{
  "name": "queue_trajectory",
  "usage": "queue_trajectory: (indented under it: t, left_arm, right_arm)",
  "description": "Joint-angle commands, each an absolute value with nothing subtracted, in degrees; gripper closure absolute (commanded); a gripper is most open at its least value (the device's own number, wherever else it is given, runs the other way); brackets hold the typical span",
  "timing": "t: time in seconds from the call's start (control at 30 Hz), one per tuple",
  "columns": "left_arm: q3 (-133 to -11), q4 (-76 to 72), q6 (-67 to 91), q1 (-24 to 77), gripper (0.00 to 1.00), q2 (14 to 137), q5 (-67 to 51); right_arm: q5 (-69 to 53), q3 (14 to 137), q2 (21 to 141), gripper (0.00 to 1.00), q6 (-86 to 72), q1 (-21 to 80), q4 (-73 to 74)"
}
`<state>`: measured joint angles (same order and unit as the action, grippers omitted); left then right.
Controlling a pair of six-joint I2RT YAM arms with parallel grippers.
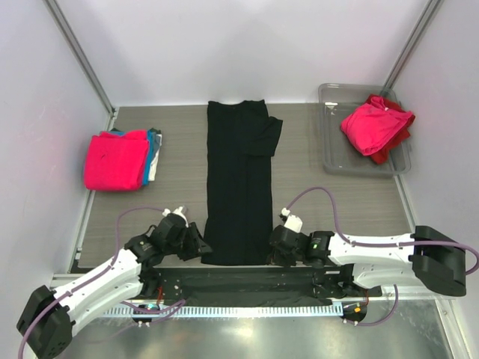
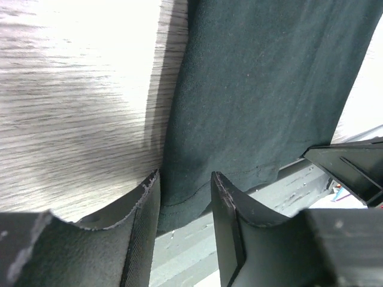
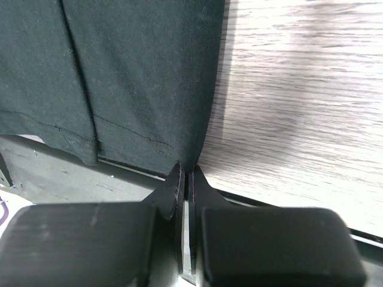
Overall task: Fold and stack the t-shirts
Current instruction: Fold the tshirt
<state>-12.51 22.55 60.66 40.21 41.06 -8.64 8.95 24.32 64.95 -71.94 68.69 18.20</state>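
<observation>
The robot will next lift its right gripper and carry the t-shirt's pinched hem outward over the folded t-shirt to let go of it beside the sleeve (image 1: 262,153), because the t-shirt still lies full length.
The black t-shirt (image 1: 236,179) lies folded into a long strip down the middle of the table, one sleeve sticking out at the upper right. My left gripper (image 1: 197,247) is at its near left corner. In the left wrist view the gripper (image 2: 185,180) is open, with the shirt's hem (image 2: 239,89) lying between the jaws. My right gripper (image 1: 275,251) is at the near right corner. In the right wrist view it (image 3: 185,172) is shut, pinching the edge of the black shirt (image 3: 137,72).
A folded stack with a pink shirt (image 1: 114,159) on top and a teal-blue one (image 1: 154,142) beneath lies at the left. A clear grey tray (image 1: 333,149) at the back right holds a crumpled pink shirt (image 1: 374,123) over a red one (image 1: 391,152). The table's near edge runs under both grippers.
</observation>
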Motion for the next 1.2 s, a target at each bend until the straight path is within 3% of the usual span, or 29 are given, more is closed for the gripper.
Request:
queue_trajectory:
  t: [0.0,0.23,0.33,0.37,0.4,0.8,1.17]
  left_arm:
    - [-10.20,29.53,61.43,40.96,0.58,41.13,-8.26]
    - [-10.37,31.20,63.02,42.88,0.58,42.71,-8.53]
    - [-10.37,31.99,63.81,43.85,0.82,41.40,-7.65]
    - [-10.46,31.91,64.33,43.94,0.97,40.53,-7.65]
    - [-10.63,31.90,64.60,44.03,1.00,40.17,-7.73]
    - [-16.96,30.76,69.78,45.44,1.00,36.56,-12.75]
    - [-20.82,24.44,70.05,45.70,1.00,43.41,-10.90]
  right_arm:
    - [10.99,24.34,63.81,0.99,-71.46,69.08,21.80]
    - [12.04,25.93,62.93,0.99,-70.58,69.08,24.87]
    - [12.57,25.75,62.23,0.98,-70.49,69.17,25.22]
    - [12.57,25.75,62.14,0.99,-70.49,69.08,25.31]
    - [12.57,25.93,62.14,0.99,-70.49,69.17,25.40]
    - [17.40,35.33,59.59,0.99,-65.83,69.08,31.37]
    - [19.69,39.55,59.50,0.99,-59.16,65.22,34.10]
